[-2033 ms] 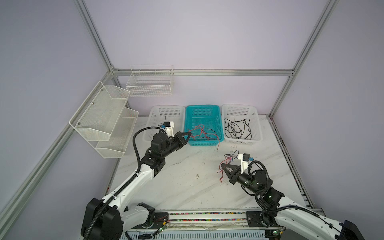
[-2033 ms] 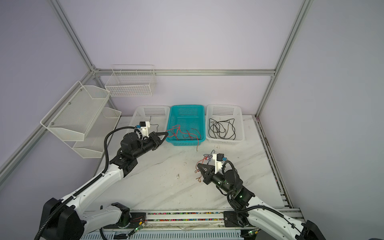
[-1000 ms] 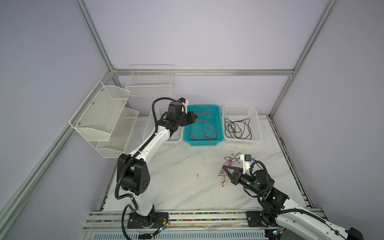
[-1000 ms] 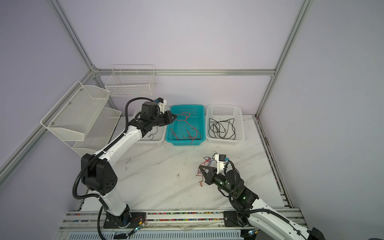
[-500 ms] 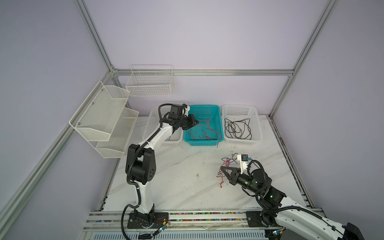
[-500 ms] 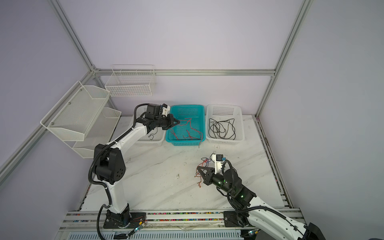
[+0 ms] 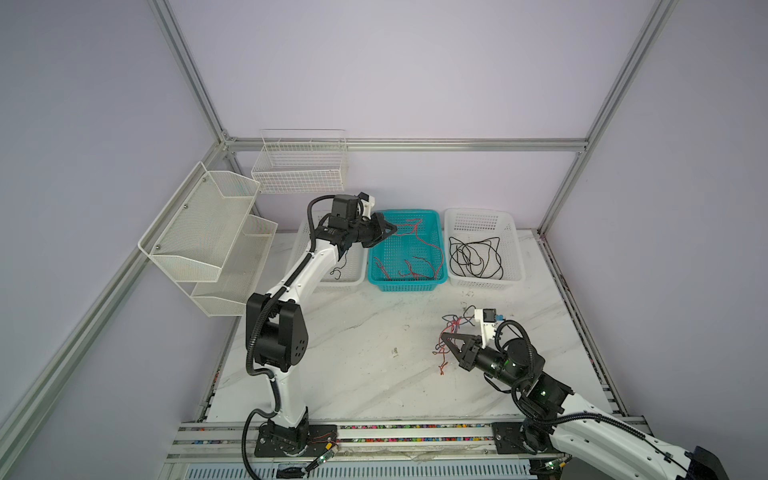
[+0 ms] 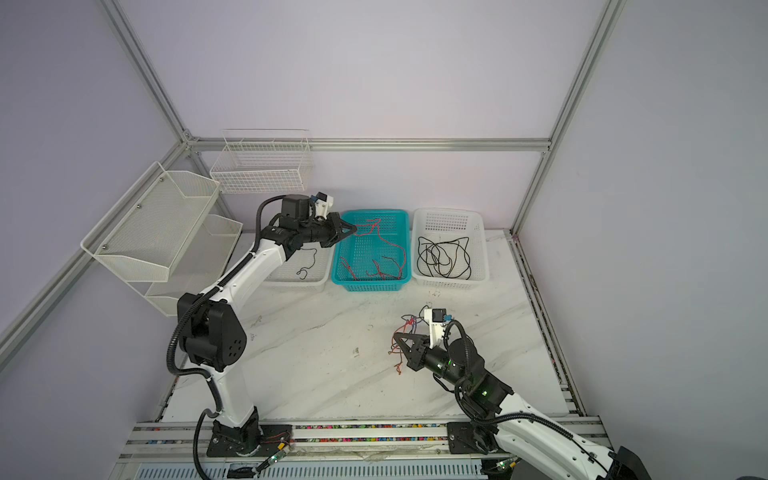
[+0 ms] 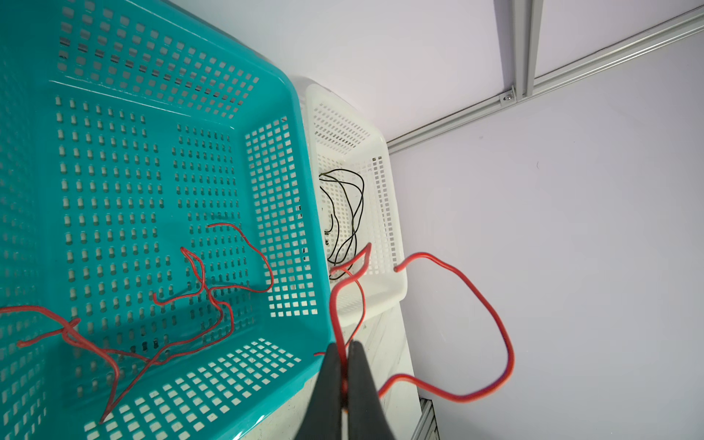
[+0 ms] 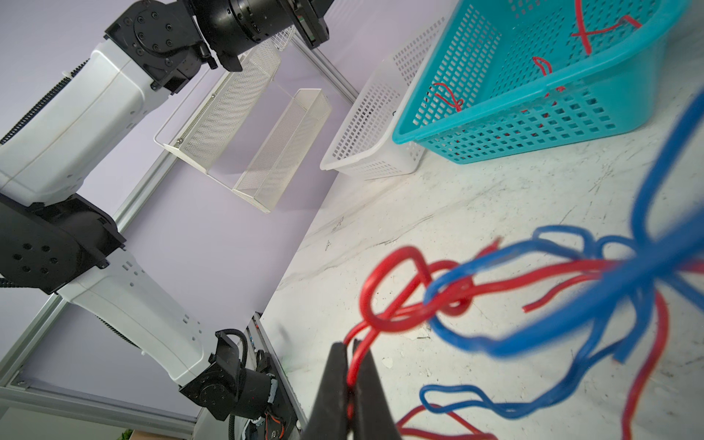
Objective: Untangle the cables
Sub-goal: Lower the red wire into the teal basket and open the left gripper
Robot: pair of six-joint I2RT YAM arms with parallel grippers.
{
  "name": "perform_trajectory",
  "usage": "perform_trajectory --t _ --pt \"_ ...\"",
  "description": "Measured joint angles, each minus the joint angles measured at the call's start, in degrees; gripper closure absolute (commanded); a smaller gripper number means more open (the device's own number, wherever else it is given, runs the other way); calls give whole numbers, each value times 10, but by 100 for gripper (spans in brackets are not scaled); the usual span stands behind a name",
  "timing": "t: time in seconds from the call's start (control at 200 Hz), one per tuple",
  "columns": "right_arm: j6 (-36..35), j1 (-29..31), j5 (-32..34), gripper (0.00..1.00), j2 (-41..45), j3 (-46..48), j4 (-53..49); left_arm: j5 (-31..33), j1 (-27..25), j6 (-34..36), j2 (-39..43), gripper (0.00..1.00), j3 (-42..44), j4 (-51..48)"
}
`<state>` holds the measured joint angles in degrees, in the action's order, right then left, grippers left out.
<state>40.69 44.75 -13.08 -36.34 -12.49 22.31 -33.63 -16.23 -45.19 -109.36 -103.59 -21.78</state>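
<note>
The teal basket already has red cables in it, so next my left gripper will go down toward the far part of the basket's bottom and let go of the thin red cable (image 7: 409, 226) there.
My left gripper (image 7: 392, 228) (image 8: 355, 228) (image 9: 346, 350) is shut on a thin red cable (image 9: 495, 316), which it holds above the far left part of the teal basket (image 7: 407, 284) (image 9: 297, 125). The cable (image 7: 409, 226) trails down to several red cables (image 7: 415, 270) lying in that basket. My right gripper (image 7: 444, 336) (image 8: 397, 334) (image 10: 352, 344) is shut on a red strand of a tangle of red and blue cables (image 10: 457, 289) (image 7: 455, 322), low over the marble table on the right. Black cables (image 7: 473, 257) lie coiled in the right white basket (image 7: 482, 284).
A left white basket (image 7: 332, 282) beside the teal one holds one thin dark cable (image 7: 338, 272). White mesh shelves (image 7: 208, 232) and a wire basket (image 7: 299, 166) hang on the left and back walls. Aluminium frame posts (image 7: 557, 199) stand at the table's corners.
My left gripper has carried the red cable from the teal basket's near left corner back over its far left part, and the tail now lies inside. The right gripper has hardly moved.
</note>
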Motion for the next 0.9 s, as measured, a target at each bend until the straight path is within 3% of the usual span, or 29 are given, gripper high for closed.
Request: perform_trajectory --t 0.19,0.395,0.62,0.9 --pt "-1 0 -3 100 0 0 0 28 3 19 -24 100 -69 -33" --pt "-5 0 -7 100 4 0 0 70 9 51 -121 100 -194 -76" --pt "-12 0 -13 100 5 0 -5 91 9 67 -201 100 -217 -120" --pt "-20 0 -17 100 2 -23 -15 101 8 92 -213 66 -217 -142"
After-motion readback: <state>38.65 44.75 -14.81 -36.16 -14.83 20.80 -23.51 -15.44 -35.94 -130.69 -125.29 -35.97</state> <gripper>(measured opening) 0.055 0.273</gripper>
